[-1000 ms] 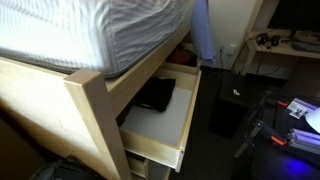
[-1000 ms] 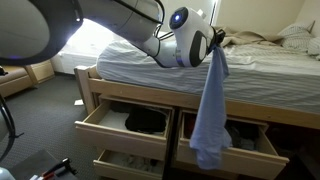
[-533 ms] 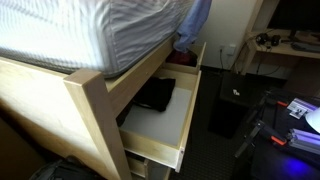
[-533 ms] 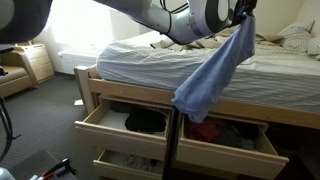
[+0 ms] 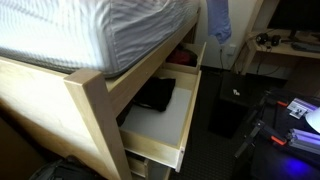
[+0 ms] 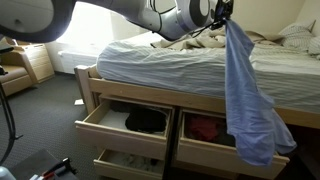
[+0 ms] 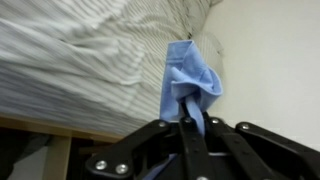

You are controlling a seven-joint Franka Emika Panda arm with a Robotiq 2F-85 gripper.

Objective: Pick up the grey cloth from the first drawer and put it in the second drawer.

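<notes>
My gripper will move toward the bed next and go down over the drawer with the red item point(image 6: 207, 130) to release the cloth, because the cloth still hangs in front of that drawer and not over its opening.
My gripper point(image 6: 226, 10) is shut on a blue-grey cloth point(image 6: 248, 95) and holds it high in front of the bed. The cloth hangs long in front of the right-hand drawer point(image 6: 215, 150). In the wrist view the cloth point(image 7: 190, 80) is bunched between my closed fingers point(image 7: 188, 112). In an exterior view only a piece of the cloth point(image 5: 218, 20) shows at the top. The left-hand upper drawer point(image 6: 120, 128) is open with a dark item point(image 6: 147, 121) inside; the right-hand drawer holds a red item point(image 6: 204, 128).
A wooden bed frame point(image 5: 90, 100) with a striped mattress point(image 6: 150, 62) stands over the drawers. A lower drawer point(image 6: 125, 163) is open too. The open drawer point(image 5: 165, 115) with a black item sticks out into the aisle. A desk with cables point(image 5: 285, 45) stands behind.
The gripper has swung the cloth to the right and up. The cloth was flung out sideways half a second ago and now hangs down in front of the right-hand drawer.
</notes>
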